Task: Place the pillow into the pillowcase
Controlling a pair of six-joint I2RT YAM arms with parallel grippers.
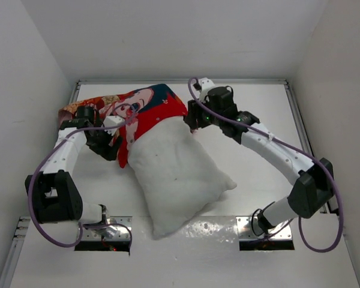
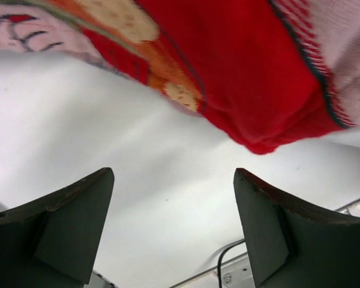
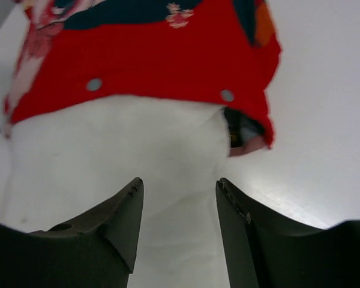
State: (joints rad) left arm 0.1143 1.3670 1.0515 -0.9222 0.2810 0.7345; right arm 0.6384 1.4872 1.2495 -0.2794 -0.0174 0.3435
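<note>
The right gripper lowers to its right in the wrist view next, onto the pillowcase's hem corner (image 1: 183, 110) (image 3: 264, 133) below it, where the pillowcase gapes open.
The white pillow (image 1: 177, 174) lies slantwise mid-table, its far end tucked into the red printed pillowcase (image 1: 145, 108). In the right wrist view the pillowcase's red hem (image 3: 162, 66) with two snaps lies over the pillow (image 3: 120, 150). My right gripper (image 3: 177, 186) is open, its jaws just above the pillow's side near the case's right corner; in the top view it (image 1: 192, 122) sits at that corner. My left gripper (image 2: 174, 177) is open and empty over bare table, with the pillowcase (image 2: 246, 78) lying just ahead of it; in the top view it (image 1: 111, 144) is at the case's left side.
White walls enclose the table (image 1: 258, 102) on three sides. Metal rails run along the back edge (image 1: 240, 81) and the right edge. The arm base plates (image 1: 261, 231) sit at the near edge. A purple cable (image 1: 45, 174) loops by the left arm.
</note>
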